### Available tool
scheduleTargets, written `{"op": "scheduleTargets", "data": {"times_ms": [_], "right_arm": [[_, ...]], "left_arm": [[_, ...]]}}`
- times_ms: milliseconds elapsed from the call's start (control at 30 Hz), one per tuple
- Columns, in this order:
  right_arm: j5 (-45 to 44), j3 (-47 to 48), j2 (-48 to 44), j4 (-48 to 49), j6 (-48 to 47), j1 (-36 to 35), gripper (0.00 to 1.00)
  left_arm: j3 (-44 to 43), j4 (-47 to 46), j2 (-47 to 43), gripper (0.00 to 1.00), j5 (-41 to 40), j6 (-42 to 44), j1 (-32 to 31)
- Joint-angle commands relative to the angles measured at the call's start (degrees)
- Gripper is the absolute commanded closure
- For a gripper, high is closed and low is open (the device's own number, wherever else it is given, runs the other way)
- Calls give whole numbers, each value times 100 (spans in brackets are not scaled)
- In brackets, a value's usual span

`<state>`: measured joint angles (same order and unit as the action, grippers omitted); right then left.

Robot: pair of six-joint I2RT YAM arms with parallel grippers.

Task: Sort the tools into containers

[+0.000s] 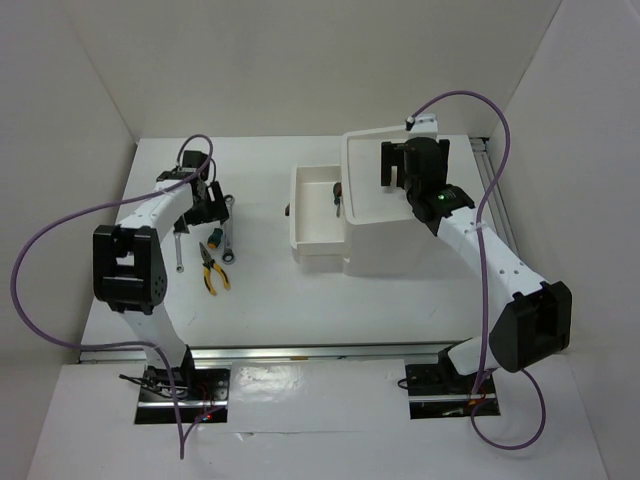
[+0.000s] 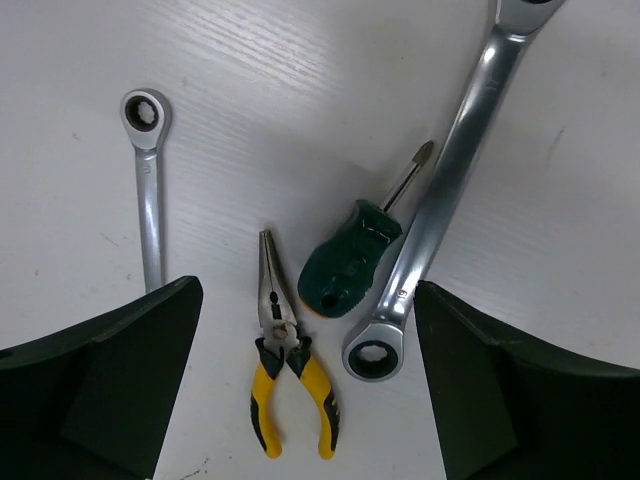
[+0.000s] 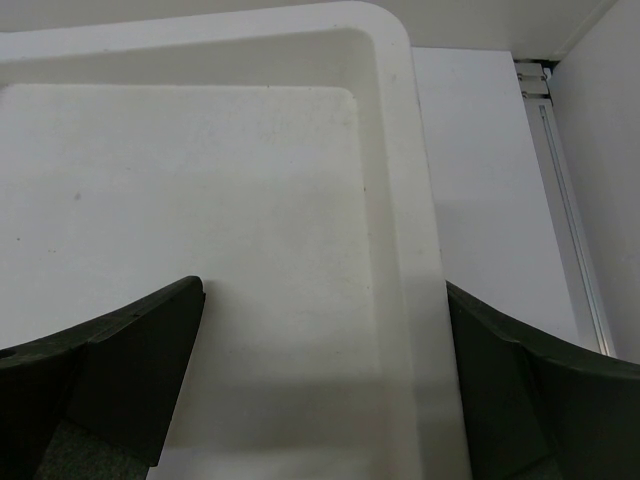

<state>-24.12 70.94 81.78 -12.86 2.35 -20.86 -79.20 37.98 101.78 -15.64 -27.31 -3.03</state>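
The screwdriver's green handle (image 1: 215,237) (image 2: 350,260) is below, already between the wide-open fingers of my left gripper, so I will lower that gripper onto the handle next and close its fingers around it.
My left gripper (image 1: 207,207) is open and empty, hovering over the tools on the white table. In the left wrist view its jaws (image 2: 305,300) stand wide around a green-handled screwdriver (image 2: 350,265), yellow-handled pliers (image 2: 290,365) and the ring end of a large silver wrench (image 2: 450,190). A smaller silver wrench (image 2: 148,190) lies to the left. My right gripper (image 1: 398,165) is open and empty above the shallow top tray (image 3: 395,200) of the white box unit (image 1: 400,240). One drawer (image 1: 312,238) is pulled out to the left, with a small dark tool (image 1: 338,197) in it.
The pliers (image 1: 213,270), green screwdriver (image 1: 215,241) and both wrenches (image 1: 178,250) lie close together on the left of the table. White walls enclose the table. A metal rail (image 1: 497,190) runs along the right edge.
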Motion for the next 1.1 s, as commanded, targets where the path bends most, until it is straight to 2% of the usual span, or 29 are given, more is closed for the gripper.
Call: {"op": "scheduleTargets", "data": {"times_ms": [0,133,233,567,733,800,833,900,933,1000,1067], "right_arm": [[1445,-511,462,-1140,609,-383,0],[1445,-511,515,-1140,609,-383,0],[1392,-511,515,-1140,609,-383,0],[1287,-511,462,-1140,609,-383,0],[1234,-511,462,-1140,609,-383,0],[1234,-511,462,-1140,609,-383,0],[1182,-511,462,-1140,609,-383,0],[1181,-511,462,-1140,609,-383,0],[1181,-511,462,-1140,609,-383,0],[1181,-511,462,-1140,609,-383,0],[1181,-511,523,-1140,609,-383,0]], "left_arm": [[1,-106,325,1,193,209,4],[212,-448,378,1,420,209,109],[265,-353,640,2,517,209,170],[72,-220,1011,11,237,147,171],[10,-98,1142,46,106,147,171],[-43,-28,1195,48,105,147,171],[-43,-27,1195,63,105,147,171],[-96,112,1248,77,105,95,171],[-165,113,1248,87,0,94,171],[-236,201,1039,97,-61,33,171],[-315,263,836,99,-115,-28,171]]}}
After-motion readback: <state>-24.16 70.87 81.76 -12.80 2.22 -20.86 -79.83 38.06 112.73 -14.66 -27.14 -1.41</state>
